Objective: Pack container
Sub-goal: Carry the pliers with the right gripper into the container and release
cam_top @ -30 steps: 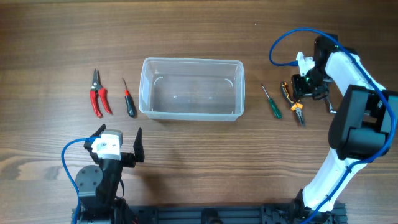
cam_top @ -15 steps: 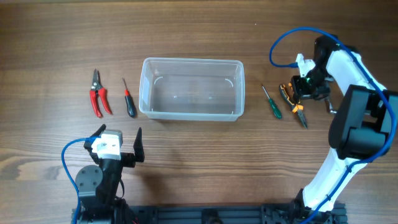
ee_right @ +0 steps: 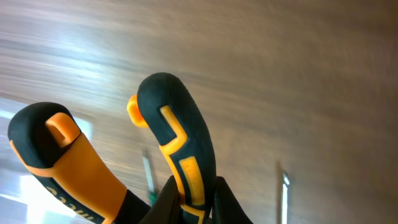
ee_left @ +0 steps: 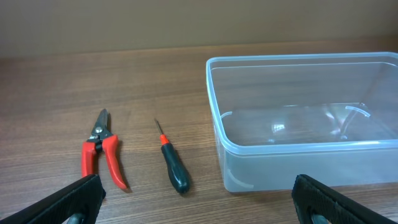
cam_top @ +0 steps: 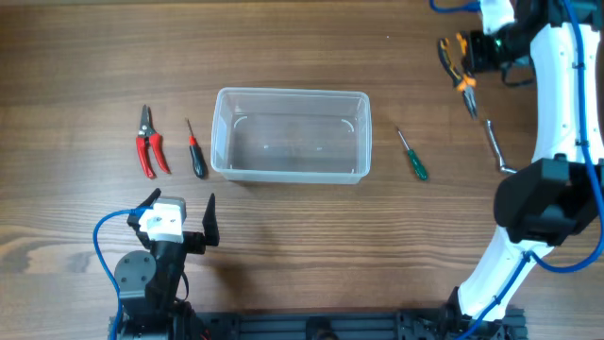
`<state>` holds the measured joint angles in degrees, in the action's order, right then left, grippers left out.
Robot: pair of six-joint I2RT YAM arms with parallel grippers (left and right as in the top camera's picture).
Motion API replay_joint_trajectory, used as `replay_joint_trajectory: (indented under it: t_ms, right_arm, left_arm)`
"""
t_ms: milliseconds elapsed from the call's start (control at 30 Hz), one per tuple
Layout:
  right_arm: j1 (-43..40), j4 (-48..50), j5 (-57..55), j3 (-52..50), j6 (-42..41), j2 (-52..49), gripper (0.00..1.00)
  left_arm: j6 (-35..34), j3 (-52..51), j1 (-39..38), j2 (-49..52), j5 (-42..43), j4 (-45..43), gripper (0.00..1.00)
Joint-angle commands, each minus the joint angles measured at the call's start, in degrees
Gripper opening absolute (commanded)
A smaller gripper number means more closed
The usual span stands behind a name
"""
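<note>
The pliers should go to the left in the overhead view in my right gripper, over the clear container point(cam_top: 291, 134), and down inside to be released, because the bottom of the container is empty.
The clear plastic container point(cam_top: 291, 134) stands empty at the table's middle; it also shows in the left wrist view point(ee_left: 305, 143). My right gripper point(cam_top: 483, 49) is shut on orange-and-black pliers point(cam_top: 461, 64), lifted high at the far right; the handles fill the right wrist view point(ee_right: 180, 155). My left gripper point(cam_top: 184, 222) is open and empty near the front left. Red pruning shears point(cam_top: 148, 142) and a red-and-black screwdriver point(cam_top: 194, 151) lie left of the container. A green screwdriver point(cam_top: 411, 156) lies right of it.
A metal hex key point(cam_top: 496, 146) lies on the table at the right, beside my right arm. The shears point(ee_left: 99, 149) and the red-and-black screwdriver point(ee_left: 171, 163) sit ahead of my left gripper.
My right gripper has lifted the pliers off the table and moved them up and away toward the far right. The hex key is now uncovered. The left arm has not moved.
</note>
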<state>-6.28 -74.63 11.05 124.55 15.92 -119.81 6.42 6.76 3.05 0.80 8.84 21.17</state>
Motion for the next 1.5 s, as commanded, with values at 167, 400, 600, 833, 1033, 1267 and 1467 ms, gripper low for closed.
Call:
replay_joint_trajectory:
  t_ms: [167,400,600,833,1033,1267,1467]
  right_arm:
    - [23.28,-0.11,4.02,4.42,8.17,5.79,0.04]
    - [41.66,3.23,-0.59,4.33,18.01,5.62,0.04]
    - [45.75,5.25,-7.5,2.86,24.3,4.9,0.04]
    - [42.99,13.0,-7.67,-6.69,12.76,3.82,0.04]
    - [42.95,17.94,-7.58,-17.59,12.39,1.05,0.04]
    - [42.95,24.55,-4.98,-28.35,12.37,-1.57,0.04]
    - [42.95,28.55,-4.59,-32.5,10.58,-3.02,0.26]
  left_arm:
    - [0.87,-0.35,-0.33,-0.48,0.7,-0.13,1.0]
    - [0.87,-0.35,-0.33,-0.48,0.7,-0.13,1.0]
    - [0.87,-0.35,-0.33,-0.48,0.7,-0.13,1.0]
    - [0.87,-0.35,-0.33,-0.48,0.7,-0.13,1.0]
    - [0.87,-0.35,-0.33,-0.48,0.7,-0.13,1.0]
    - [0.85,-0.35,-0.33,-0.48,0.7,-0.13,1.0]
    - [0.87,-0.35,-0.33,-0.48,0.7,-0.13,1.0]
